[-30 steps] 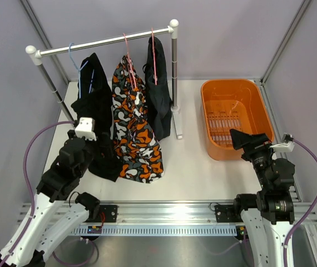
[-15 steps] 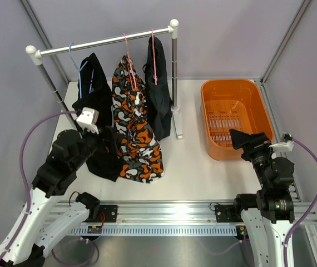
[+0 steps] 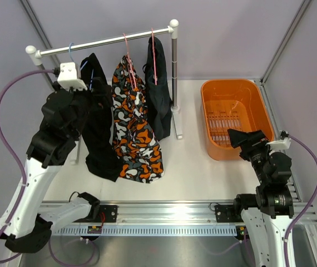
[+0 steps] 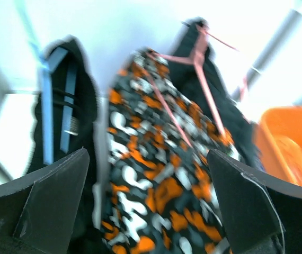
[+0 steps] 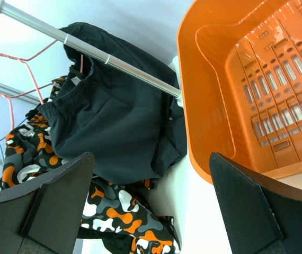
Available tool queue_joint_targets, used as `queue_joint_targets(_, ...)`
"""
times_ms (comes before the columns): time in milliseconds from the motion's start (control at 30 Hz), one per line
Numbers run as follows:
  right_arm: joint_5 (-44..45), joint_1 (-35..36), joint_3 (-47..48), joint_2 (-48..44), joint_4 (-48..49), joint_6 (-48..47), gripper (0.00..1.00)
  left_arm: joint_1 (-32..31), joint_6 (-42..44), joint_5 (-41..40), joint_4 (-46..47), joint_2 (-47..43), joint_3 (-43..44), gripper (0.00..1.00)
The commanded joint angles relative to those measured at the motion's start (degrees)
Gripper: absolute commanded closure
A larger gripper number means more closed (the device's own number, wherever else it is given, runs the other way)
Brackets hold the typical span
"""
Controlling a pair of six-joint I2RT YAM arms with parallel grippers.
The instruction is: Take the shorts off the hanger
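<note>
The blue hanger's neck (image 3: 71,56) (image 4: 45,76) lies to the left in the wrist view, so my left gripper shifts outward that way next until its fingers straddle it.
Three shorts hang from the rail (image 3: 103,40). A black pair (image 3: 98,130) hangs on a blue hanger (image 3: 71,53) at the left. The camouflage pair (image 3: 135,133) is in the middle on a pink hanger (image 3: 128,53), and another black pair (image 3: 158,94) hangs at the right. My left gripper (image 3: 96,94) is raised beside the upper part of the left black pair. It is open and holds nothing; its blurred wrist view shows the camouflage pair (image 4: 156,180) beyond the gripper (image 4: 147,153). My right gripper (image 3: 241,138) is open and empty by the basket's near left corner.
An orange basket (image 3: 208,105) stands at the right with nothing in it. The rack's right post (image 3: 174,72) stands between it and the shorts, and the left post (image 3: 50,83) is behind my left arm. The right wrist view shows the right post in front of the right black pair (image 5: 114,127).
My left arm has risen from low beside the hems up to the top of the left black shorts, near the rail. The right arm has barely moved. Both grippers stayed open.
</note>
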Motion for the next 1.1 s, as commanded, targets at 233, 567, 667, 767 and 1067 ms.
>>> queue_joint_targets(233,-3.0,-0.3,1.4,3.0,1.5,-0.6,0.01,10.6,0.1,-4.6,-5.9,10.4,13.3,0.12)
queue_joint_targets(567,-3.9,-0.3,0.7,4.0,2.8,-0.5,0.00,19.5,-2.1,4.7,0.4,12.8,7.8,0.22)
queue_joint_targets(667,-4.4,-0.3,0.6,4.4,2.9,-0.6,0.00,20.3,-3.0,5.9,0.7,15.4,9.1,0.28)
queue_joint_targets(767,-4.3,-0.3,1.2,4.6,2.5,-1.2,0.00,20.5,-3.9,5.4,2.2,17.5,9.0,0.30)
queue_joint_targets(1067,-4.0,-0.3,4.7,5.6,0.0,-3.2,0.00,21.1,-4.1,0.4,11.4,20.3,6.7,0.36)
